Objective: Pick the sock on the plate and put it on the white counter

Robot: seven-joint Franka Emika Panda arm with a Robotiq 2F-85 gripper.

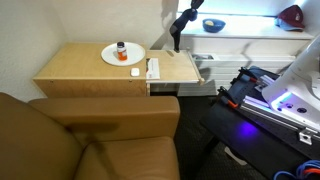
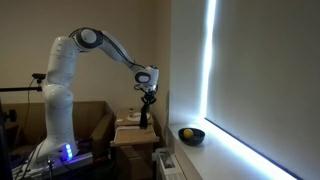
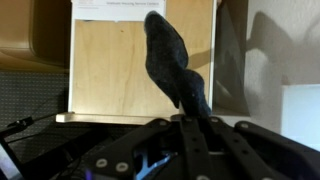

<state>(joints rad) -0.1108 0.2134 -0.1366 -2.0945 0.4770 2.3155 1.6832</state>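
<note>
Next, my gripper swings toward the blue bowl and lowers to release the sock (image 1: 175, 42) over the white counter's near edge, because the sock still hangs beside that counter.
The black sock (image 1: 175, 42) (image 1: 176, 31) hangs limp from my gripper, which is shut on it in the air over the right edge of the tan tabletop (image 1: 85, 65). The round white plate (image 1: 115, 58) lies on that tabletop, to the left of the gripper, with a small red-and-dark upright item (image 1: 121, 46) on it. The white counter (image 1: 240, 45) runs to the right of the gripper. In an exterior view the sock (image 2: 146, 116) dangles below the gripper (image 2: 147, 103), beside the counter (image 2: 200, 155). In the wrist view the sock (image 3: 170, 55) hangs from the jaws (image 3: 192, 112) over the wood.
A small white oval object (image 1: 135, 71) and a white flat item (image 1: 153, 68) lie near the plate. A blue bowl (image 1: 214, 24) sits on the counter; it also shows in an exterior view (image 2: 191, 135). A brown sofa (image 1: 90, 140) stands in front. The robot base (image 2: 55, 120) stands left.
</note>
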